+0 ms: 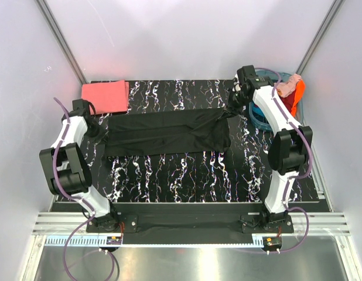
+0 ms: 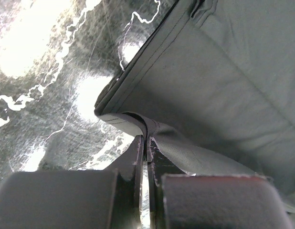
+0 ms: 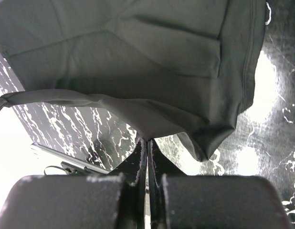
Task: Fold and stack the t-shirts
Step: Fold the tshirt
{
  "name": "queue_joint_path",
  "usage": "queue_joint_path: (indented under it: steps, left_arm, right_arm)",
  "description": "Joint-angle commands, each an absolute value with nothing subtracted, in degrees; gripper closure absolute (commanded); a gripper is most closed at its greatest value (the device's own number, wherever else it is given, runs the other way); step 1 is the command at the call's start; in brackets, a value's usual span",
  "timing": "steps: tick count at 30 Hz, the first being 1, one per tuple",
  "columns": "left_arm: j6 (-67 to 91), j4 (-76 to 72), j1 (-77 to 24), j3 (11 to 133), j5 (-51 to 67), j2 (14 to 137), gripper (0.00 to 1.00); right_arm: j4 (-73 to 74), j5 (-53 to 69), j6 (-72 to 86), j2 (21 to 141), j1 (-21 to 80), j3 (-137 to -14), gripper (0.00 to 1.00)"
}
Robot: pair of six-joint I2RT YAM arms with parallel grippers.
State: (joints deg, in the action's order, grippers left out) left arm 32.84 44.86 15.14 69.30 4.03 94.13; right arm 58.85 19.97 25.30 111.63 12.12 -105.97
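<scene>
The fold stops short at the black t-shirt's far edge [image 1: 109,120]. The pinched hemmed corner goes outward over the black t-shirt's end toward that edge next, drawn by my left gripper, which then releases it.
The black t-shirt [image 1: 166,133] lies as a long band across the middle of the table, doubled lengthwise. At its left end my left gripper [image 1: 95,129] is shut on it; the left wrist view shows my left gripper [image 2: 146,141] pinching a fold of the black t-shirt [image 2: 219,81] at its hemmed corner. My right gripper [image 1: 233,108] is shut on the right end. In the right wrist view my right gripper [image 3: 147,141] pinches an edge of the black t-shirt [image 3: 138,57], which is lifted off the table there. The coral-pink t-shirt [image 1: 105,96] lies folded at the far left corner.
A teal basket [image 1: 258,120] stands at the far right behind my right arm, with orange and pink cloth [image 1: 292,91] heaped in it. The table top [image 1: 187,175] is black with white marbling. White walls close in on both sides.
</scene>
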Motion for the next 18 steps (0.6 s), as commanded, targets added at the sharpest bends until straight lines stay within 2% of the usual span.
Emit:
queue_joint_path:
  steps: [1, 18]
  left_arm:
    - [33.22, 43.07, 14.77, 72.77, 5.10, 95.53, 0.96]
    - [33.31, 43.24, 14.06, 79.45, 4.83, 103.09, 0.94]
  right_arm:
    - [59.85, 21.36, 24.43, 113.02, 11.43, -111.00, 1.00]
    - [59.85, 23.29, 25.57, 121.90, 10.90, -118.91, 1.00]
